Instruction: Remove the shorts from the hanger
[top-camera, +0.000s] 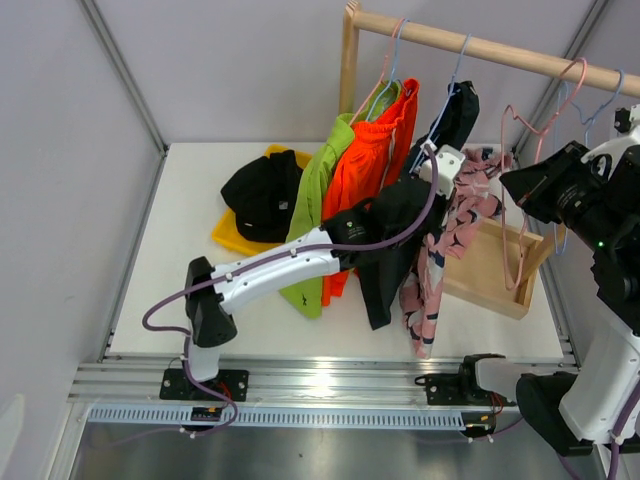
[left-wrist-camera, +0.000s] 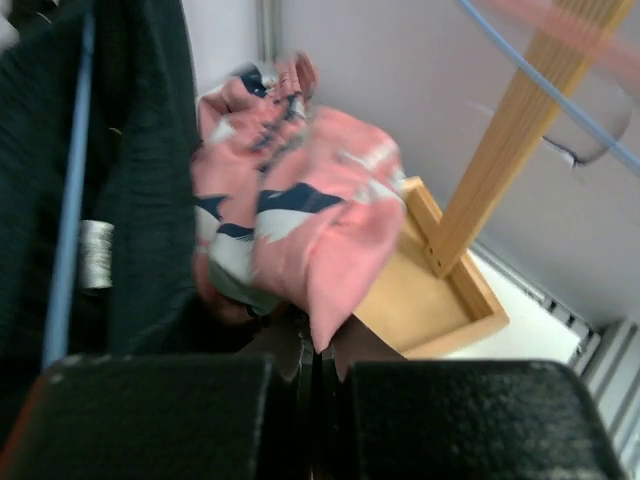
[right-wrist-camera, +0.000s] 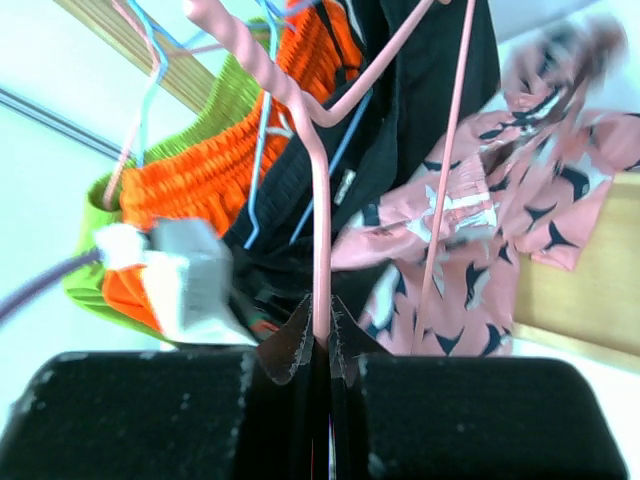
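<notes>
The wooden rod holding the pink hanger's hook lies outward, so the right gripper should next move the hanger outward toward the rod and let the hanger go.
My left gripper is shut on the pink shorts with a dark pattern, which dangle from it down toward the table. My right gripper is shut on a pink hanger just right of them. I cannot tell whether the pink shorts still touch that hanger. Lime green shorts, orange shorts and black shorts hang on hangers from the wooden rod. More black clothing lies on the table.
A wooden tray sits under the rack at the right. The rack's post stands at the middle of its right side. A yellow tray lies under the black clothing at back left. A blue hanger carries the black shorts beside my left gripper.
</notes>
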